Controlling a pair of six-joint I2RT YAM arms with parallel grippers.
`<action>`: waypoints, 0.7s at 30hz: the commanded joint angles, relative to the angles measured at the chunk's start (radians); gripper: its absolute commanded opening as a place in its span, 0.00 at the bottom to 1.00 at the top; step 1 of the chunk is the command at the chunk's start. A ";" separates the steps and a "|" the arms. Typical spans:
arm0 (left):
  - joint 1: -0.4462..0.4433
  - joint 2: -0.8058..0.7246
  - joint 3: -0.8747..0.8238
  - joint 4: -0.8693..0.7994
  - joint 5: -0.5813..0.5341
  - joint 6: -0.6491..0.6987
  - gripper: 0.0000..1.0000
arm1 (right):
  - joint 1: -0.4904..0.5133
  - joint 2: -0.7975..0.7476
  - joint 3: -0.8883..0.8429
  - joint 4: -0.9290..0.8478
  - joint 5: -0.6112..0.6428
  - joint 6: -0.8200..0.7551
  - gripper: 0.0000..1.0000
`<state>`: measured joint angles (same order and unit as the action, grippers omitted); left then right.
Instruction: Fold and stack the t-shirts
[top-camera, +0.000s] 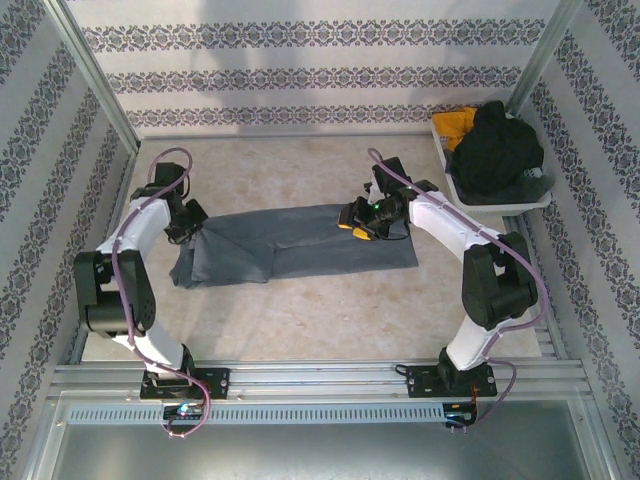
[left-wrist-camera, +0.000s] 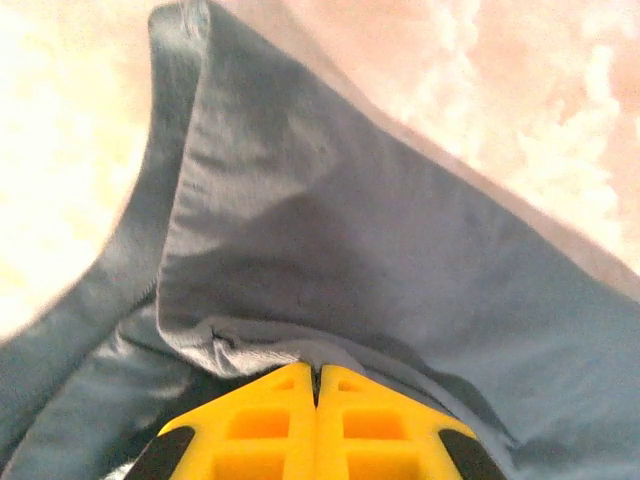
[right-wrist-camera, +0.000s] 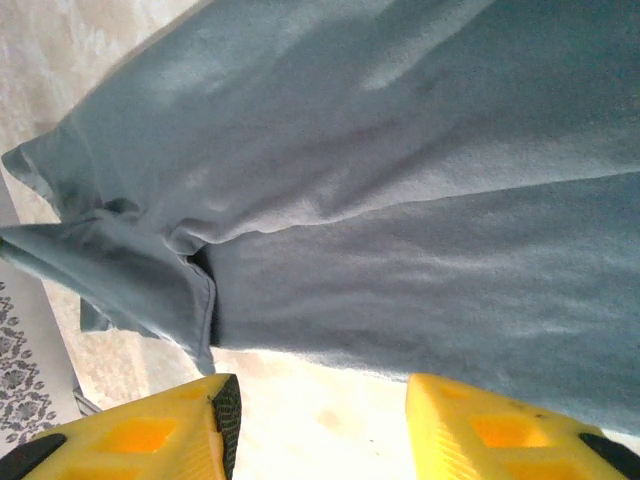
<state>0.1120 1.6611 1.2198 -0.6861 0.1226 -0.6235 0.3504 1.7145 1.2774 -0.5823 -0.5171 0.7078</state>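
My left gripper should next bring the raised fold outward toward the grey t-shirt's far corner and let go to lay that lifted cloth down, since the corner is outward of it.
A grey t-shirt lies as a long folded strip across the middle of the table. At the strip's left end, my left gripper holds the cloth. In the left wrist view its yellow fingers are shut on a raised fold of the grey t-shirt. My right gripper hovers at the strip's far edge near its right end. The right wrist view has this gripper open over bare table, the hem of the grey t-shirt just beyond its fingertips and a sleeve bunched to the left.
A white tray stands at the back right corner, holding a black garment and a yellow garment. Patterned walls close in the table on three sides. Bare tabletop lies in front of the shirt.
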 joint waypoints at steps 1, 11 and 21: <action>0.026 0.062 0.055 -0.065 -0.053 0.054 0.00 | -0.015 -0.046 -0.020 -0.011 0.008 -0.003 0.48; 0.046 0.223 0.157 -0.044 -0.110 0.116 0.04 | -0.039 -0.069 -0.053 -0.017 0.017 -0.008 0.48; 0.014 0.167 0.159 -0.086 -0.246 0.126 0.41 | -0.119 -0.045 -0.073 0.004 0.037 -0.028 0.47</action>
<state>0.1413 1.9179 1.3987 -0.7155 -0.0429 -0.5003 0.2691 1.6764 1.2194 -0.5850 -0.5091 0.7033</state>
